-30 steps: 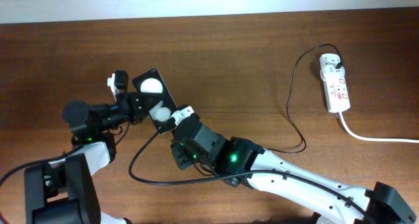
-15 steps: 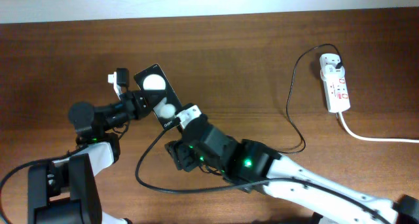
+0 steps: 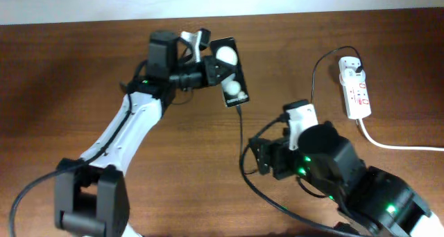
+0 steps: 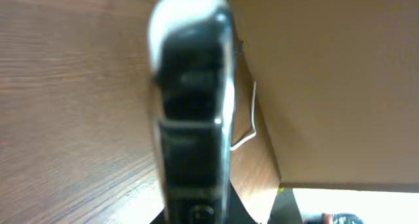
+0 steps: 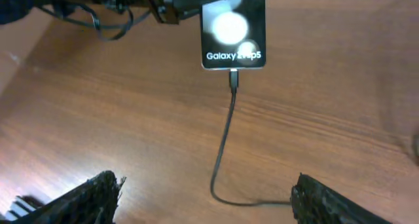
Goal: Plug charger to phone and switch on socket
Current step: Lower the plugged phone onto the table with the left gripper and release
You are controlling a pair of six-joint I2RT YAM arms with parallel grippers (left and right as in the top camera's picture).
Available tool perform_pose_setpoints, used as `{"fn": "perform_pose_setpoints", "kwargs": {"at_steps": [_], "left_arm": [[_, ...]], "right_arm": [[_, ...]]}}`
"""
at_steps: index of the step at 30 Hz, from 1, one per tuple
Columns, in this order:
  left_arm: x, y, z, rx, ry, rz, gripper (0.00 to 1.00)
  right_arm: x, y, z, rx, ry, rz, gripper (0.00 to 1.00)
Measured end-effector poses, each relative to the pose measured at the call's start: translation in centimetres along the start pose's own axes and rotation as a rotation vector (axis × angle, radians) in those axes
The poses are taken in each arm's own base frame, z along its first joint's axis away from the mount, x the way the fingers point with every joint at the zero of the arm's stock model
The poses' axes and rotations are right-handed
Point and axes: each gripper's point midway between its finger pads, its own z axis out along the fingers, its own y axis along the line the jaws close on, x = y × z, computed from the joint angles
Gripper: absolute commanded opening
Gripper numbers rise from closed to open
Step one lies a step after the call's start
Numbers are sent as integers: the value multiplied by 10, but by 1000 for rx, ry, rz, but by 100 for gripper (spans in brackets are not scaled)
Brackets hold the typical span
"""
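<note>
My left gripper will move down and release the phone on the bare wood below it, as the charger's connector tip is already in the phone's lower edge.
The phone [image 3: 229,71], black with two white blobs, is held off the table at the upper middle, my left gripper [image 3: 210,72] shut on its left side. In the left wrist view the phone [image 4: 193,112] fills the middle, edge-on and blurred. The charger cable [image 3: 242,136] hangs from the phone's lower edge, where its connector tip [image 5: 234,77] sits, and runs on to the white plug [image 3: 352,66] in the socket [image 3: 356,91]. My right gripper [image 3: 259,159] stands open below the phone; the cable [image 5: 222,145] lies between its fingers [image 5: 91,198], untouched.
The socket lies at the far right with its thick white cord [image 3: 406,146] trailing off the right edge. The charger cable loops [image 3: 316,136] across the wood between the socket and my right arm. A pale wall borders the table's far edge.
My left arm has swung the phone up and to the right. My right gripper has opened, let go of the connector end and drawn back to the right. The cable now hangs from the phone.
</note>
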Motion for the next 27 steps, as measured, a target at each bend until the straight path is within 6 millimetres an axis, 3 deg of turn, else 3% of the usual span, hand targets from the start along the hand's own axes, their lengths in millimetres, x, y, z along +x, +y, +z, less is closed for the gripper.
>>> {"fn": "perform_pose_setpoints", "kwargs": {"at_steps": [2,6,7,9,12,17,22,25,27], "left_arm": [[2,8,21,-1,36,12,0],[27,73,56,-76,133,-62,0],[40,102,70,-104,172,-86,0],[56,128,81,-128,212,-106,0],[70,149,89,-145,246,-130,0],[75,154,92,-141,264,-149,0],[76,158,93,-147,266,-152,14],[78,166,94,-176,265,-141,42],[79,168,94,-179,266,-132,53]], "right_arm": [[2,-10,-10,19,-4,16,89],[11,-32,-17,87,24,73,94],[12,-33,-17,92,27,77,96],[12,-33,-17,92,27,85,100],[13,-34,-17,95,32,89,100],[15,-34,-17,99,39,89,100],[15,-34,-17,99,39,89,99],[13,-37,-17,116,30,90,99],[10,-39,-16,131,14,90,99]]}}
